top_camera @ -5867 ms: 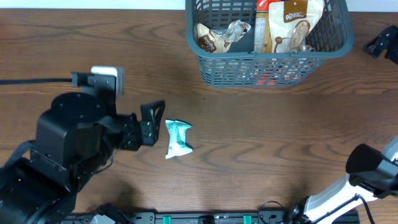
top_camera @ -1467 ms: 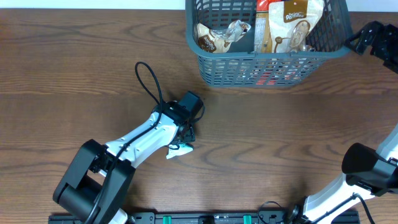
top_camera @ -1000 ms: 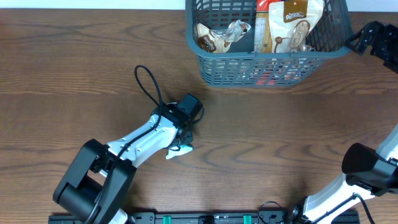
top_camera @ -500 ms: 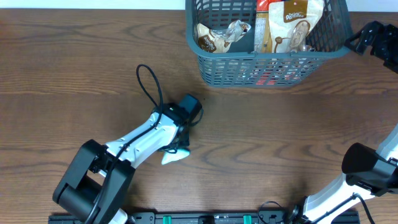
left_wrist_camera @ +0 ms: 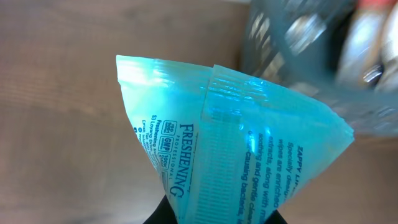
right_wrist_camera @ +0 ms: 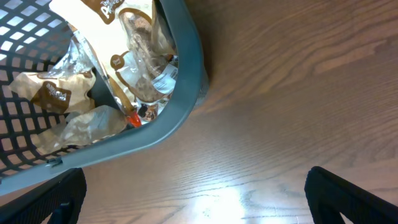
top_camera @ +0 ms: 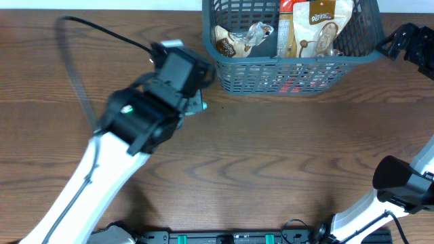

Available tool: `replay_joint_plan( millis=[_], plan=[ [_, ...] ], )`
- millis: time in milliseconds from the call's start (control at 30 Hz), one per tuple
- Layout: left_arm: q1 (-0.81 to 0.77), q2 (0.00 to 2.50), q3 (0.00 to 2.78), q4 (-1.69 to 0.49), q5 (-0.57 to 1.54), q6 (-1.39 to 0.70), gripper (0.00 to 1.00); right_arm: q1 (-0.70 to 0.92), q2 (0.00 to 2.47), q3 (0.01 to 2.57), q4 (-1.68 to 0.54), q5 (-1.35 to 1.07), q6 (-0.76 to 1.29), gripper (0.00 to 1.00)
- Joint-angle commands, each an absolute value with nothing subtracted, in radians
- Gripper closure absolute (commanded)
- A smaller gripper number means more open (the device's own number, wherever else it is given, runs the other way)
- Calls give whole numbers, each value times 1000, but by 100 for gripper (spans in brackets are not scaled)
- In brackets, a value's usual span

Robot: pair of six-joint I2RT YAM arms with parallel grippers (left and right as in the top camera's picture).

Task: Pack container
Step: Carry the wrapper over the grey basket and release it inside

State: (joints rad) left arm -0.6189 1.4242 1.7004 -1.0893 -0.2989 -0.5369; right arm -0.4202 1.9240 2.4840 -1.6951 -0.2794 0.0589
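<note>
My left gripper moves outward past the container's near rim next, then down over the crumpled snack bags, and releases. The teal wipes packet (top_camera: pixel 197 104) hangs outside the container.
A teal wipes packet (left_wrist_camera: pixel 236 149) fills the left wrist view, and my left gripper (left_wrist_camera: pixel 222 218) is shut on its lower end. From overhead only a teal corner of the packet (top_camera: pixel 197 104) shows under the raised left arm (top_camera: pixel 146 112), just left of the container's near left corner. The container (top_camera: pixel 291 76), a dark grey-blue slatted basket, stands at the table's far edge with snack packets (top_camera: pixel 308 27) inside. My right gripper (right_wrist_camera: pixel 193 205) is open over bare wood beside the container's rim (right_wrist_camera: pixel 186 81), holding nothing.
The left arm's black cable (top_camera: pixel 74 61) loops above the table on the left. Crumpled snack bags (top_camera: pixel 241 37) lie in the container's left half. The right arm's base (top_camera: pixel 400 183) sits at the near right corner.
My left gripper has shut on the teal packet, lifted it off the table and carried it up toward the container's left corner. The right gripper has stayed put.
</note>
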Motion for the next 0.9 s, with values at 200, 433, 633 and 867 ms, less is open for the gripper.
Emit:
replay_joint_plan(
  millis=[200, 433, 633, 867],
  plan=[
    [-650, 1454, 1770, -896, -327, -497, 94, -411, 1933, 2483, -1698, -277, 43, 1],
    [-719, 1531, 1770, -657, -329, -418, 94, -411, 1933, 2483, -1698, -277, 43, 1],
    [-731, 1611, 1770, -458, -416, -392, 94, -411, 1933, 2483, -1698, -277, 43, 1],
    [-731, 1742, 1770, -311, -434, -332, 94, -411, 1933, 2483, -1699, -277, 43, 1]
  ],
)
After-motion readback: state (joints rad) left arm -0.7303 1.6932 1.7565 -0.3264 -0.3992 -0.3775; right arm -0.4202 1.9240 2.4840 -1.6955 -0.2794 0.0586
